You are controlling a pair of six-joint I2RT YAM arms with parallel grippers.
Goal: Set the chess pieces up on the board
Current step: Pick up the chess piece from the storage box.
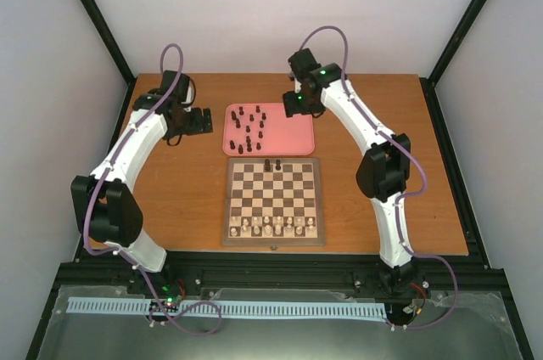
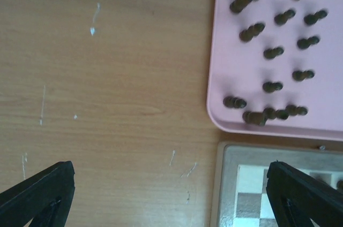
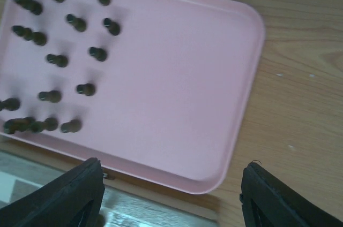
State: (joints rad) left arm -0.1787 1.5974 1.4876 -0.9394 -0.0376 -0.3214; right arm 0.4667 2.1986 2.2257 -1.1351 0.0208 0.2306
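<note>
Next, the left gripper moves toward the tray (image 1: 293,135) and down onto the near-corner piece (image 1: 232,145) closest to the tray's side rim, because the board's far row stands mostly empty.
The wooden chessboard (image 1: 273,202) lies at the table's middle. Two dark pieces (image 1: 272,165) stand on its far row. Several more dark pieces (image 1: 247,129) stand on the left half of a pink tray (image 1: 293,135) just behind the board; they also show in the left wrist view (image 2: 273,53) and the right wrist view (image 3: 56,60). My left gripper (image 1: 204,120) is open and empty over bare table left of the tray. My right gripper (image 1: 297,105) is open and empty above the tray's bare right part (image 3: 177,77).
A row of pale cream pieces (image 1: 272,225) fills the board's near rows. The board's corner shows in the left wrist view (image 2: 236,184). Black frame posts and grey walls enclose the table (image 1: 187,199).
</note>
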